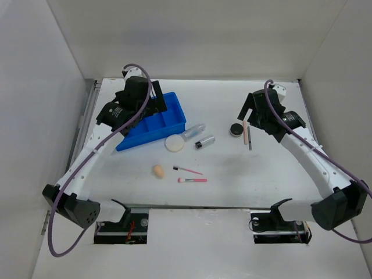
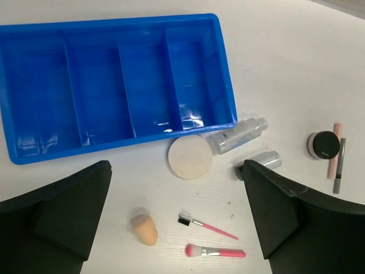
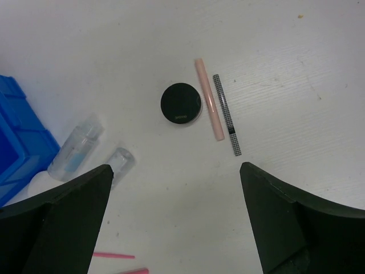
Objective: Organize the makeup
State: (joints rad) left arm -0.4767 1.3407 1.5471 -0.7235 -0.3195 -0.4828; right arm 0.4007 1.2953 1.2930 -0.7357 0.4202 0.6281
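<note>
The left gripper will swing down to the smaller clear bottle and turn across the bottle's body, since the bottle lies slanted, below the gripper and to its right in the top view.
The makeup lies loose on the white table. A white round puff (image 1: 174, 143) and two clear bottles (image 1: 193, 131) lie next to the blue tray (image 1: 154, 119), which is empty. A peach sponge (image 2: 144, 229) and two pink-handled brushes (image 2: 215, 252) lie nearer the front. A black jar (image 3: 181, 104), a beige stick (image 3: 209, 107) and a dark pencil (image 3: 227, 114) lie together at the right. My left gripper (image 2: 175, 165) is open and empty, high above the tray's near edge. My right gripper (image 3: 175, 166) is open and empty, high above the jar.
The tray (image 2: 114, 85) has several compartments and lies at an angle at the back left. White walls close in the table on the left, back and right. The arm bases stand at the front edge.
</note>
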